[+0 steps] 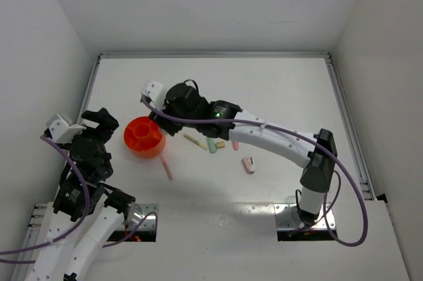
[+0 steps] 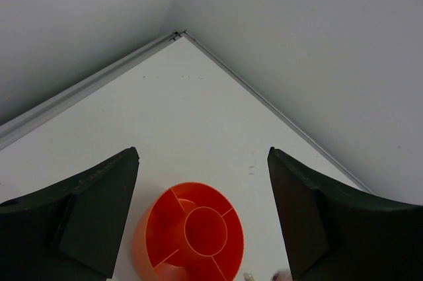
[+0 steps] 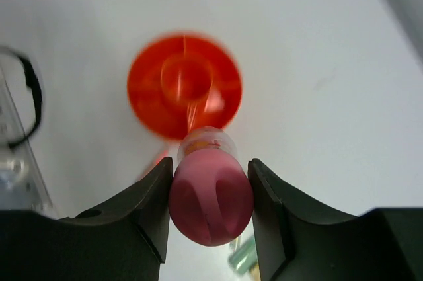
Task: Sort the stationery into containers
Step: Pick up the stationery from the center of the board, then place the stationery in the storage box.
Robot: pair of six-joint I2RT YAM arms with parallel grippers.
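The robot's right gripper has the bowl's empty middle section [image 3: 186, 80] below it and to its left in the top view, so it will next move that way, go down and let go of the cylinder [image 3: 211, 201].
The round orange bowl [image 1: 143, 136] with inner dividers stands left of centre; its compartments look empty in the left wrist view [image 2: 195, 231]. My right gripper [image 1: 163, 117] is shut on the pink capped cylinder [image 3: 211, 201] and holds it just beside and above the bowl [image 3: 184, 86]. My left gripper [image 1: 104, 127] hovers left of the bowl, jaws wide open and empty [image 2: 203, 157]. On the table right of the bowl lie a pink stick [image 1: 166, 167], a beige stick [image 1: 194, 141], a mint-green stub [image 1: 212, 145], a tan stub [image 1: 220, 144] and a pink piece [image 1: 248, 164].
White walls close off the table at the back and both sides, with a metal rail [image 1: 211, 55] along the far edge. The right arm [image 1: 277, 139] stretches across the middle of the table above the loose pieces.
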